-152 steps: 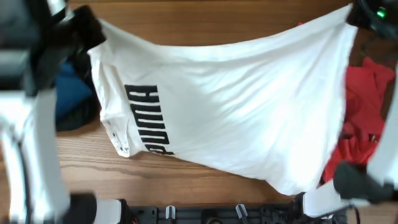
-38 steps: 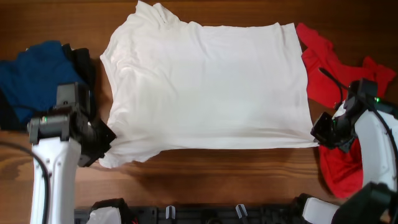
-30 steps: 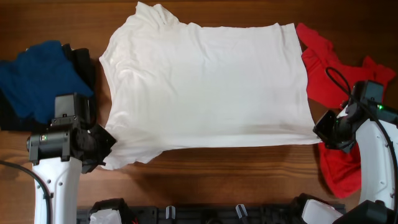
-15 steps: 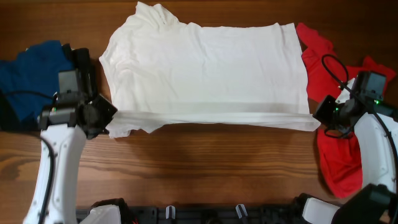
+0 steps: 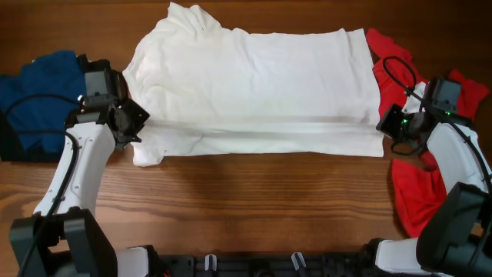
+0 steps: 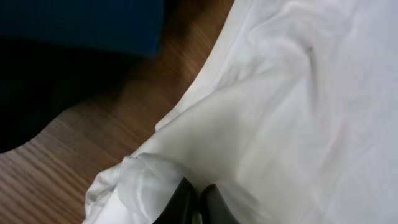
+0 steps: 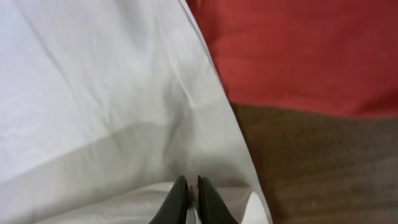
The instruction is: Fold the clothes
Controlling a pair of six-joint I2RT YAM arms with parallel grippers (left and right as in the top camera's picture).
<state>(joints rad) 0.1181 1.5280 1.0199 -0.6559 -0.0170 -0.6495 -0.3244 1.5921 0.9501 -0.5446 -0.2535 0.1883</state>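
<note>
I should next move my left gripper slightly outward over the shirt's side by the blue garment [image 5: 157,117] [image 6: 208,140] and release the shirt's corner, its near edge folded over the shirt.
The white T-shirt [image 5: 254,85] lies flat on the table, print side hidden, with its near long edge folded up over itself. My left gripper [image 5: 137,123] is shut on the shirt's near left corner by the sleeve; the left wrist view shows its fingers [image 6: 196,196] pinching white cloth [image 6: 280,112]. My right gripper [image 5: 384,127] is shut on the near right corner; the right wrist view shows its fingers [image 7: 191,193] pinching the white hem [image 7: 93,106]. A red garment [image 5: 419,192] lies at the right, a blue one [image 5: 38,92] on a black one [image 5: 15,142] at the left.
Bare wooden table [image 5: 254,200] lies in front of the shirt. The red cloth [image 7: 298,50] touches the shirt's right edge. A black rail [image 5: 254,265] runs along the table's near edge.
Both grippers have carried the shirt's near edge away from the front, folding a strip up over the body. About five seconds ago the shirt was held up in the air.
</note>
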